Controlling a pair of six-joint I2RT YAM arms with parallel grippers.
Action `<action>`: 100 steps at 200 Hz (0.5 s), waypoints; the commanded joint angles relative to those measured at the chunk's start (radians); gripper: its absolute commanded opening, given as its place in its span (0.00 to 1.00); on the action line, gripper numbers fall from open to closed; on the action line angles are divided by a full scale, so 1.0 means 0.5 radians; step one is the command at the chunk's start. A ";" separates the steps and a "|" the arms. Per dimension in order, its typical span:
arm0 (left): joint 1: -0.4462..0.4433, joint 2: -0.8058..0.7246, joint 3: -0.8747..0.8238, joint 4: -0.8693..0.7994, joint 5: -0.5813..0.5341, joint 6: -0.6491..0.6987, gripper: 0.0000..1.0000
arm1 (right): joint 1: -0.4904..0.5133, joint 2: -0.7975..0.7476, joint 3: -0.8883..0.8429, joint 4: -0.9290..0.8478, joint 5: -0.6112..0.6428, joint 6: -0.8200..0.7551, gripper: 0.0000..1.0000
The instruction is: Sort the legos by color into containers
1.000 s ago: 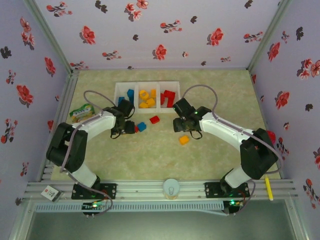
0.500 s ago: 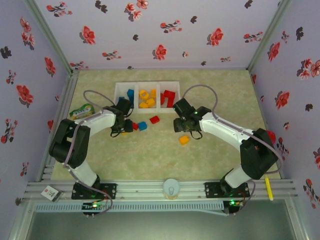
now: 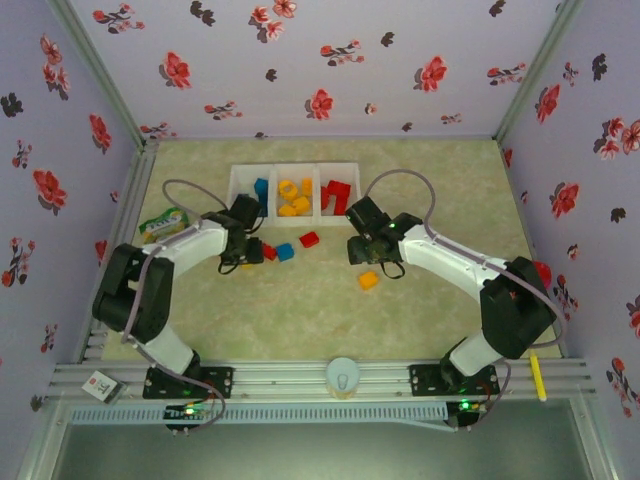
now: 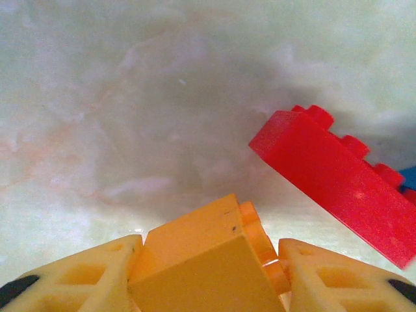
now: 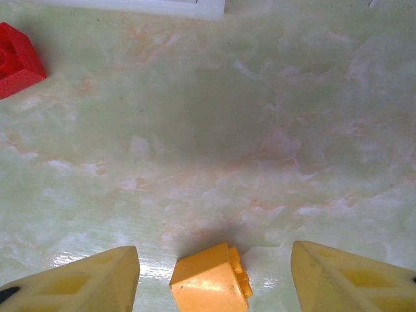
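Note:
The yellow-orange lego goes up and outward with my left gripper over the middle container next for release, since the matching yellow legos lie outward of my gripper.
My left gripper is shut on a yellow-orange lego, its fingers pressed against both sides just above the table. Right of it lie a red lego and a blue sliver. In the top view the left gripper sits in front of the containers, which hold blue, yellow and red legos. My right gripper stands open around a loose orange lego on the table, touching neither finger.
Loose red, blue and red legos lie between the arms. A green snack packet rests at the left wall. A pale cup stands on the front rail. The tray edge and a red lego show ahead of the right gripper.
My left gripper has closed on the orange lego, and the left arm has shifted slightly towards the tray. The right arm has not moved.

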 commanded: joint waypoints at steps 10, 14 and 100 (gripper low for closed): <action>0.016 -0.187 0.068 -0.161 -0.012 0.059 0.36 | 0.011 -0.018 0.012 -0.029 0.035 0.026 0.64; 0.015 -0.198 0.079 -0.173 -0.012 0.062 0.36 | 0.011 -0.019 0.014 -0.029 0.036 0.026 0.64; 0.016 -0.082 0.550 -0.215 -0.031 0.135 0.33 | 0.010 -0.025 -0.005 -0.007 0.047 0.035 0.64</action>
